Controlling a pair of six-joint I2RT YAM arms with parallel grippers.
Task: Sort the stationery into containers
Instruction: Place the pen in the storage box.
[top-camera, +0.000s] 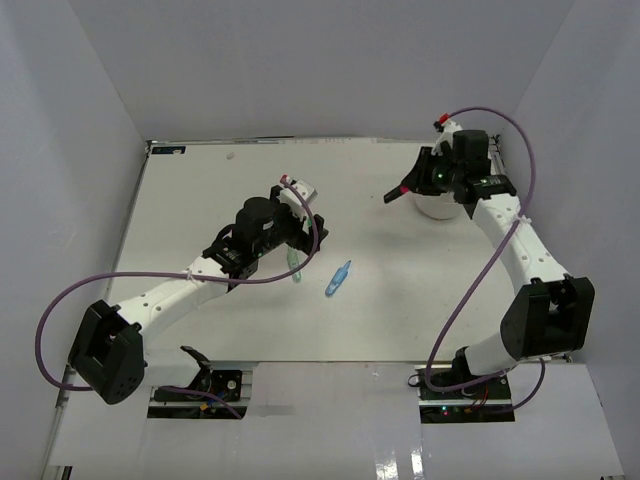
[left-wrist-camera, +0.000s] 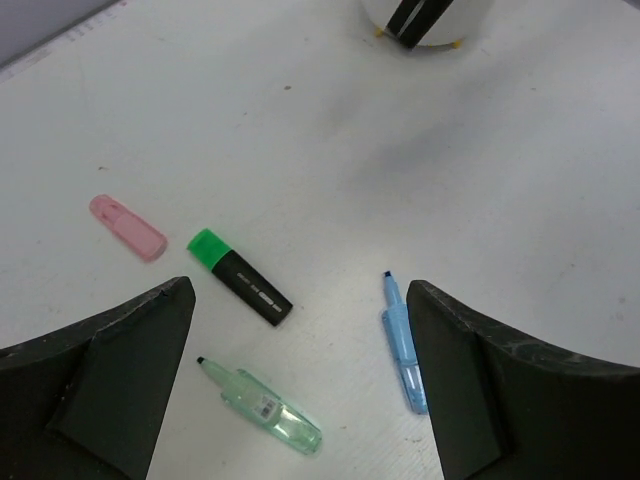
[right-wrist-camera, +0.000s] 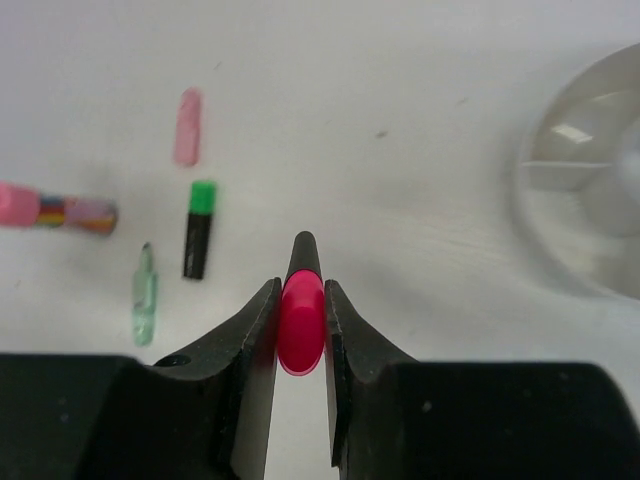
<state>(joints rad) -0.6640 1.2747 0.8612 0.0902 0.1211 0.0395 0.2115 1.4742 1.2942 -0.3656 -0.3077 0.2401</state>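
The right gripper swings outward and to its right in the top view next, where the white tub (right-wrist-camera: 590, 190) lies. It then releases the highlighter over its open far section (right-wrist-camera: 592, 118).
My right gripper (right-wrist-camera: 300, 292) is shut on a black highlighter with a pink cap (right-wrist-camera: 301, 322), held above the table just left of the white tub (right-wrist-camera: 590, 190). In the top view that gripper (top-camera: 404, 190) hangs beside the tub (top-camera: 437, 208). My left gripper (left-wrist-camera: 300, 300) stands wide open and holds nothing. Below it lie a green pen (left-wrist-camera: 262, 405), a blue pen (left-wrist-camera: 403, 345) and a green-capped black highlighter (left-wrist-camera: 240, 277). A pink eraser (left-wrist-camera: 127, 227) rests further left. From above, the left gripper (top-camera: 303, 238) hovers over the green pen (top-camera: 295, 268).
A glue stick with a pink cap and a striped body (right-wrist-camera: 55, 210) lies at the left edge of the right wrist view. White walls close in the table on three sides. The blue pen (top-camera: 338, 278) lies mid-table between the arms.
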